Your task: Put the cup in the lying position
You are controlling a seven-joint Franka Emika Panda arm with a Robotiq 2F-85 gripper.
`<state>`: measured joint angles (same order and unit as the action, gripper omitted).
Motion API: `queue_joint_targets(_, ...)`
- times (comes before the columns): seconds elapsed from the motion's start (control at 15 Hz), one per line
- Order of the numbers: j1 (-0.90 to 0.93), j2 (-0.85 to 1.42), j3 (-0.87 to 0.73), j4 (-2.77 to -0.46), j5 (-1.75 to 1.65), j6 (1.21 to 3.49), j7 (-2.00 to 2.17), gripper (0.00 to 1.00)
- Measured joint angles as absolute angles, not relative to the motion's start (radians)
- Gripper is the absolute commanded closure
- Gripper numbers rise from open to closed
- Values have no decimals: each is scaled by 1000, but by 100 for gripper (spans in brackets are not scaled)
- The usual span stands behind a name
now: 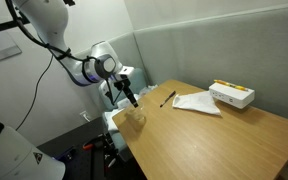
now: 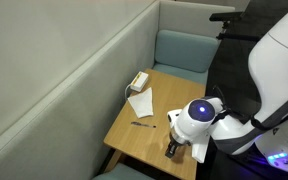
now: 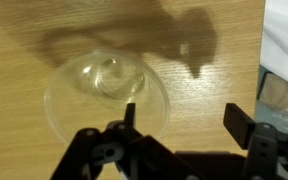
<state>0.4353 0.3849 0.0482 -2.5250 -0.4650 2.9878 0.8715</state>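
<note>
The cup's side is already between the open fingers, so my gripper will stay almost where it is and close on the cup's rim (image 1: 136, 108) (image 3: 167, 107) next.
The clear cup (image 3: 106, 92) stands upright on the wooden table, seen from above in the wrist view, rim up. In an exterior view it shows faintly near the table's corner (image 1: 135, 118). My gripper (image 3: 184, 120) is open just above it. One finger is at the cup's rim and the other is out over bare wood beside it. In an exterior view the gripper (image 1: 131, 98) points down at the cup. In the other exterior view the gripper (image 2: 172, 148) is at the table's near edge, and the cup is too faint to make out.
A white box (image 1: 232, 95) lies at the far side of the table, with a white paper (image 1: 196, 102) and a thin black pen (image 1: 168, 98) beside it. The table edge (image 1: 124, 135) is close to the cup. A padded wall runs behind.
</note>
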Motion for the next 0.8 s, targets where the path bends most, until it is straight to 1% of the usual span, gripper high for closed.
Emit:
queue_joint_targets(0.07,438,398,47,-2517,-465,2988,871,51)
queue_joint_targets(0.4,446,436,36,-2491,-465,2988,872,88)
queue_joint_targets(0.53,450,440,28,-2489,-465,2988,872,100)
queue_joint_targets(0.8,449,438,27,-2489,-459,2988,872,99)
